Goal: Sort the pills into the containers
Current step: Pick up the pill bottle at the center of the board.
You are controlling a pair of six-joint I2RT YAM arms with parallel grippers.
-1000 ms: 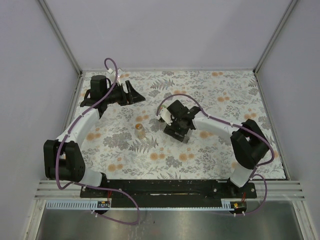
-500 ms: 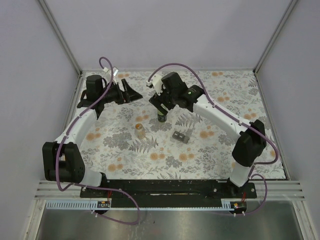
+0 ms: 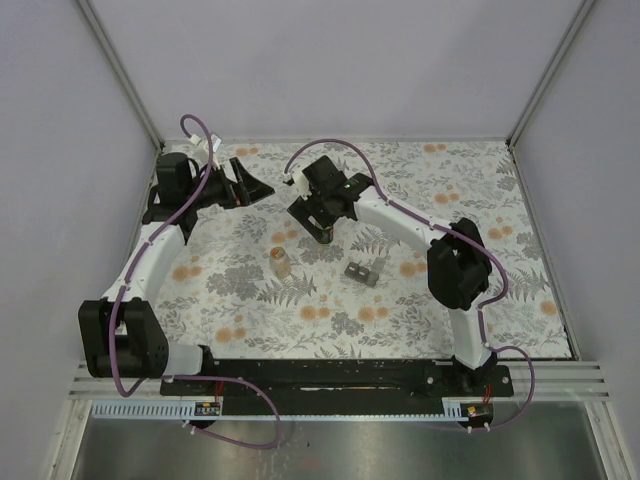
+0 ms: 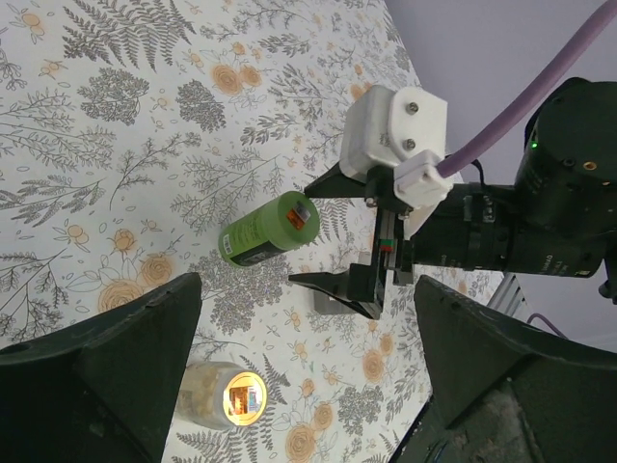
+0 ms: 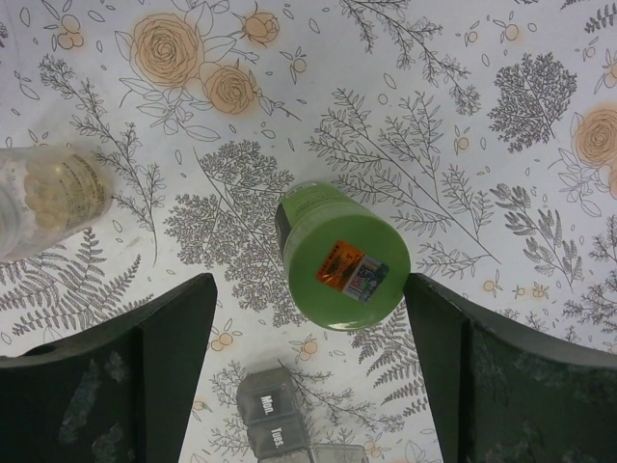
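The green bottle is below, between my right gripper's open fingers. Next, I will lower my right gripper around the green lid [image 5: 349,274] and close on the lid's sides.
A green bottle [image 5: 342,256] with a green lid and an orange sticker stands on the floral table; it also shows in the left wrist view [image 4: 268,230] and the top view [image 3: 323,238]. My right gripper [image 5: 308,371] is open and hovers just above it, one finger on each side, holding nothing. A clear bottle of pale pills [image 3: 281,262] stands to its front left and shows in the left wrist view [image 4: 224,408]. A grey pill organizer [image 5: 280,429] marked Mon. and Tues. lies near it. My left gripper [image 3: 262,188] is open and empty at the back left.
The floral cloth [image 3: 480,200] covers the table inside a metal frame [image 3: 155,150]. The right arm [image 3: 410,225] arches over the middle. The organizer [image 3: 365,272] lies to the right of the clear bottle.
My right gripper has swung from over the pill organizer to the back left, above the green bottle. My left gripper has drawn back a little to the left.
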